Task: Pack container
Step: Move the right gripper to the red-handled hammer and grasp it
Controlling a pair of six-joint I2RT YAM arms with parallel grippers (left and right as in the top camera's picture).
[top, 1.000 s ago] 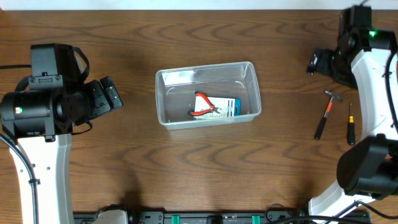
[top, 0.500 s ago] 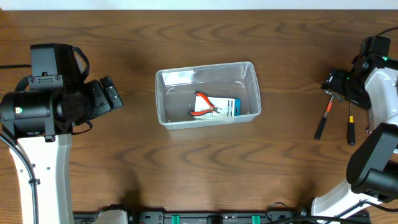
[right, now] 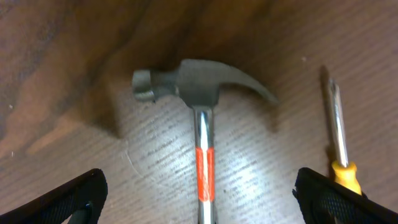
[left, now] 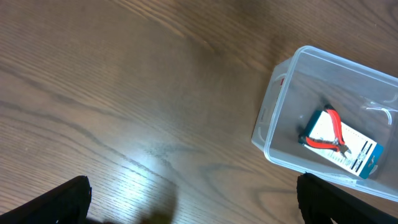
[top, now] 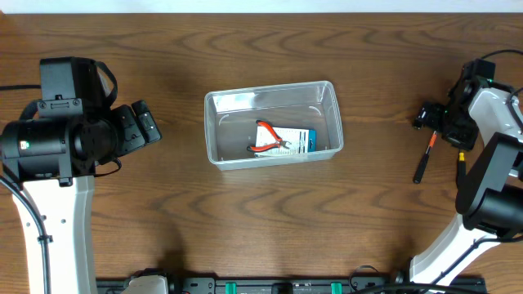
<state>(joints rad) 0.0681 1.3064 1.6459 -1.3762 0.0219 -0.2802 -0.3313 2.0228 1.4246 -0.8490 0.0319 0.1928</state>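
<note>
The robot's right gripper will next go down to the hammer's red band and close there, because the band is already between its open fingers.
The clear plastic container stands mid-table and holds red-handled pliers lying on a white-and-blue box; it also shows in the left wrist view. A small hammer with a steel head, red band and black grip lies at the right; in the right wrist view it lies between my open right fingers. My right gripper hovers over the hammer's head, open. A yellow-handled screwdriver lies just right of the hammer. My left gripper is open and empty, left of the container.
Dark wood table all round. The right arm's white links stand over the right edge and cover part of the screwdriver. The left arm's black body sits at the far left.
My right gripper has swung from the far right corner down and in over the hammer's head. The left arm and the container have not moved.
</note>
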